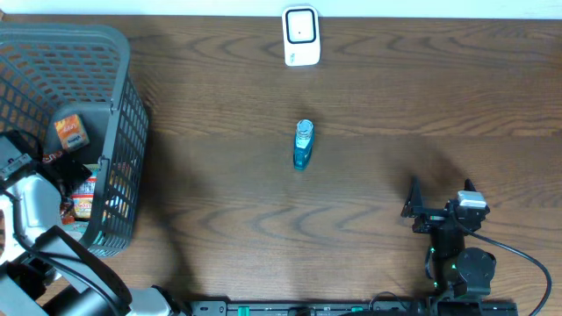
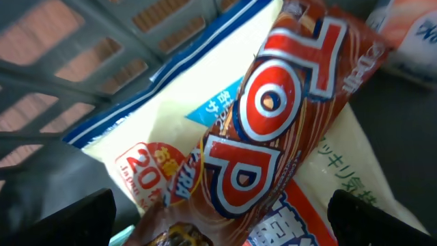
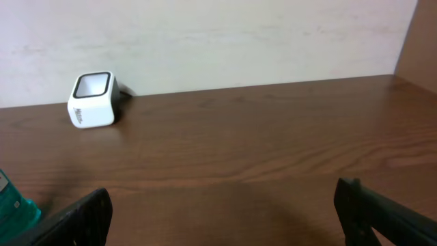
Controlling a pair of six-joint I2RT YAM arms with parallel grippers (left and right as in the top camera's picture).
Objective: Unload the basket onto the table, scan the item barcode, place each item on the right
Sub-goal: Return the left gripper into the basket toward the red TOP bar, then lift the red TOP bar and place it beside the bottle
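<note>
My left gripper's open fingers are already on both sides of the brown snack pack's lower end [image 2: 220, 193], so it will move down, edge along that end toward the big P, and close.
A brown snack pack [image 2: 273, 130] with big red and white letters lies on top of white and yellow packets inside the grey basket [image 1: 118, 105]. My left gripper [image 2: 218, 222] hangs right over the pack's lower end, open, one finger on either side and neither touching it. No barcode shows on the pack. The white scanner [image 1: 300, 35] stands at the table's far edge, also in the right wrist view [image 3: 92, 100]. My right gripper [image 1: 439, 189] hangs open and empty low over the table at the front right.
A blue bottle [image 1: 303, 146] lies in the middle of the table, its edge showing at the left in the right wrist view [image 3: 13, 205]. An orange pack [image 1: 70, 132] and other packets [image 1: 83, 200] sit in the basket. The basket's mesh wall [image 2: 68, 68] stands close behind the pack.
</note>
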